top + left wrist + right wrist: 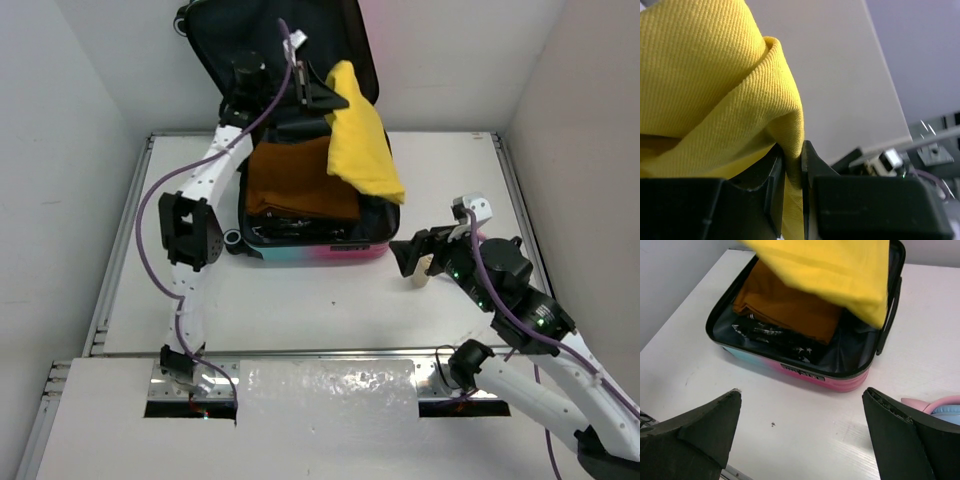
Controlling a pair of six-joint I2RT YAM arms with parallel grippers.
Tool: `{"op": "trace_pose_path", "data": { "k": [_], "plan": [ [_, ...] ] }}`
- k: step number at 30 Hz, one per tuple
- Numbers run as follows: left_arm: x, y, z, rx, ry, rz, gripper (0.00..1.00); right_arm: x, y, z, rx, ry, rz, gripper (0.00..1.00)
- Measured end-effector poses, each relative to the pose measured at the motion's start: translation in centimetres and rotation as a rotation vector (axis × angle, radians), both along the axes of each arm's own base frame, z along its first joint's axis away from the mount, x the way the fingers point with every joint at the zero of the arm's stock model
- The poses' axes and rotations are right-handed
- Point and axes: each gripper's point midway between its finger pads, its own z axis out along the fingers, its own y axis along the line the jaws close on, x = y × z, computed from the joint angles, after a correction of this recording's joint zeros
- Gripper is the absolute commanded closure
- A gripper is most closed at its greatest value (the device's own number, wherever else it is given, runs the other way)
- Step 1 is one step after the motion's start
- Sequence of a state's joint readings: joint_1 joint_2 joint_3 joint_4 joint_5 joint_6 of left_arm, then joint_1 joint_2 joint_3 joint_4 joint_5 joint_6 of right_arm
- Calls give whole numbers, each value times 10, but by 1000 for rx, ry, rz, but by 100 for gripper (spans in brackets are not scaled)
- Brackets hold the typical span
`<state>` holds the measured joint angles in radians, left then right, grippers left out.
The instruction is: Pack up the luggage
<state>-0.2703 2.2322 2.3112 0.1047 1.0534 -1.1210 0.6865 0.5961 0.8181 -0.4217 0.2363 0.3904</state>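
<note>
My left gripper needs to go down to the left in the top view, onto the folded orange cloth, and let go of the yellow cloth, since it hangs to one side.
The luggage lies open at the back of the table, its pink-to-teal front wall facing me and its lid upright against the wall. Inside lie a folded orange cloth and a black patterned item. My left gripper is shut on a yellow cloth, which hangs over the luggage's right side. My right gripper stands open above the table, in front of the luggage's right corner, with nothing between its fingers.
A pink and light-blue object lies on the table just beside my right gripper's right finger. White walls close in the table on the left, back and right. A metal rail runs along the near edge.
</note>
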Motion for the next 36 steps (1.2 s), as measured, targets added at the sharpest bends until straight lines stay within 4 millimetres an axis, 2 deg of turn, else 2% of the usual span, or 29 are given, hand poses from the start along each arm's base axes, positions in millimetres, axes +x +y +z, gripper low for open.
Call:
{"op": "trace_pose_path", "data": {
  "k": [4, 9, 13, 25, 32, 34, 35, 36],
  "plan": [
    [-7, -14, -42, 10, 23, -146, 100, -5, -5, -1, -12, 5, -4, 1],
    [3, -1, -88, 20, 73, -189, 100, -6, -3, -10, -32, 35, 10, 1],
    [10, 24, -123, 59, 113, -184, 100, -6, 2, -13, -33, 44, 31, 1],
    [40, 106, -185, 99, 203, -76, 100, -6, 25, -20, -22, 72, 129, 1],
    [67, 153, -234, 178, 309, 50, 100, -4, 39, -27, -22, 102, 181, 2],
    [70, 164, -243, 227, 332, 97, 78, -3, 43, -29, -24, 110, 192, 2],
    [72, 169, -248, 267, 334, 127, 70, -2, 44, -30, -24, 114, 197, 2],
    [75, 173, -252, 312, 330, 163, 68, -2, 46, -31, -24, 117, 204, 2]
  ]
}}
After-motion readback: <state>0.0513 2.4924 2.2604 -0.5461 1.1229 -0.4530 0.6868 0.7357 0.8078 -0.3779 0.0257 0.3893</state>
